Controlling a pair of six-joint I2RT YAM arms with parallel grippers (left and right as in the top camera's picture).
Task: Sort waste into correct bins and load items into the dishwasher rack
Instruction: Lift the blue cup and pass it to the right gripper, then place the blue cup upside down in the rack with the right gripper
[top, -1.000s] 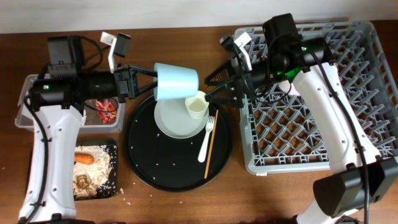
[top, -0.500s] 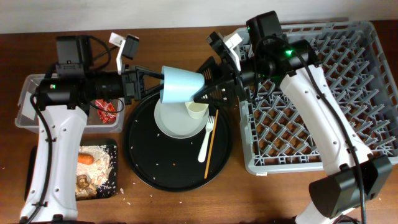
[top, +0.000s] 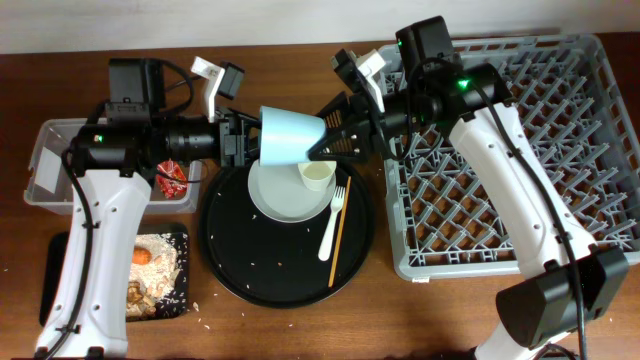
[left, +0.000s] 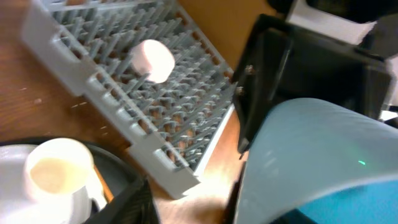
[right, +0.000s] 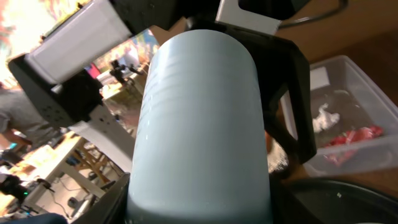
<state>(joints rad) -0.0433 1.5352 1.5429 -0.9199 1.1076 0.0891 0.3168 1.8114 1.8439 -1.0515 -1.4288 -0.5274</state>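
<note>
My right gripper needs to swing over the rack (top: 560, 150) next, tip downward and lower the cup, then release it among the empty pegs nearest the plate.
The blue cup (top: 290, 135) hangs on its side above the pale plate (top: 285, 195), held between the two arms. My right gripper (top: 335, 140) is shut on its narrow end; in the right wrist view its dark fingers press both sides of the cup (right: 202, 124). My left gripper (top: 250, 138) stands open, its fingers spread around the wide end. In the left wrist view a gap shows between one finger and the cup (left: 311, 162). The cream cup (top: 317, 174) stands on the plate. The fork (top: 332, 222) and chopsticks (top: 340, 235) lie beside it. The grey rack (top: 560, 150) is at the right.
The round black tray (top: 285, 275) carries the plate. At the left, the clear tub (top: 45, 165) holds a red wrapper (top: 172, 178) and a white tissue (right: 323, 117). The shallow black tray (top: 60, 290) holds a carrot (top: 142, 255) and food scraps (top: 160, 280). A pale rounded thing (left: 152, 60) sits among the rack's pegs.
The cup moved right from the left gripper toward the right one. My right gripper came in and shut on it, and my left gripper's jaws opened.
</note>
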